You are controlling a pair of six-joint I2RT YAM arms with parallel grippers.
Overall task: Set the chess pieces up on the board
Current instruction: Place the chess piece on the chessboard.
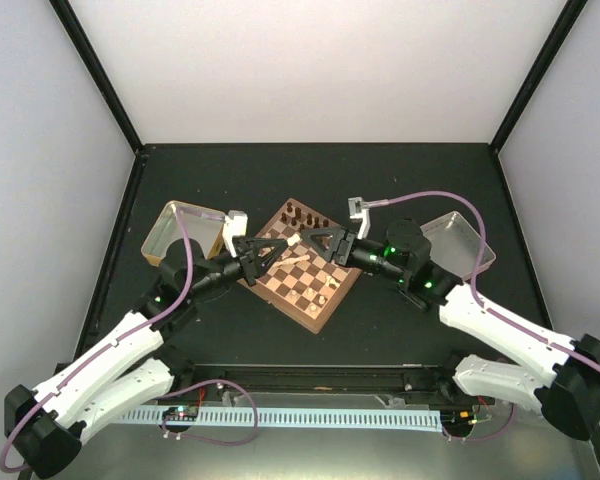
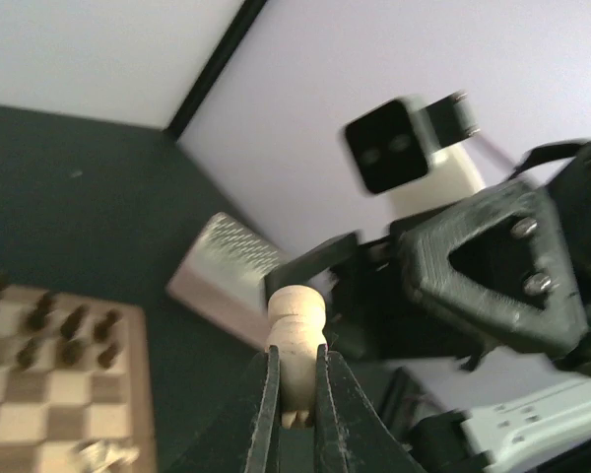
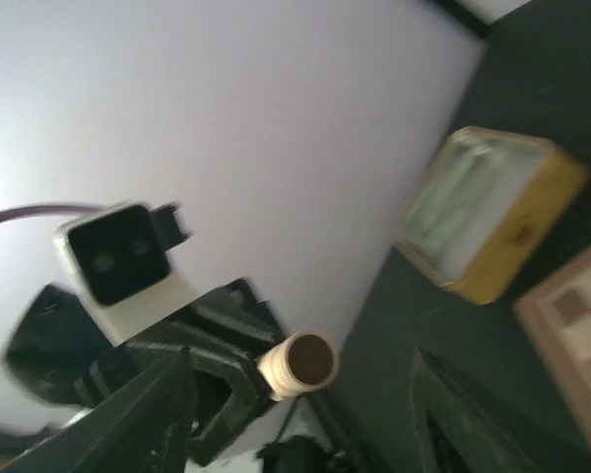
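Observation:
My left gripper needs to go back and down next, fingers turning downward, and release the pale cream piece onto the near-row square (image 1: 301,302) beside the corner piece, as it's empty.
The board (image 1: 280,283) lies at the table's middle, with dark brown chess pieces (image 1: 302,215) standing along its far rows. A pale piece (image 1: 298,260) lies on the squares and another pale one (image 1: 327,297) is near the front edge. My left gripper (image 1: 280,246) hovers over the board's left side. In the left wrist view it (image 2: 295,360) is shut on a pale cream piece (image 2: 295,325). My right gripper (image 1: 308,240) faces it tip to tip, open and empty. In the right wrist view its fingers (image 3: 163,409) spread wide around the held piece's round base (image 3: 302,362).
A metal tray (image 1: 185,230) stands left of the board, and another tray (image 1: 458,240) stands to the right. The left tray also shows in the right wrist view (image 3: 483,212), and the right tray shows in the left wrist view (image 2: 227,266). Black frame posts rise at the table's back corners.

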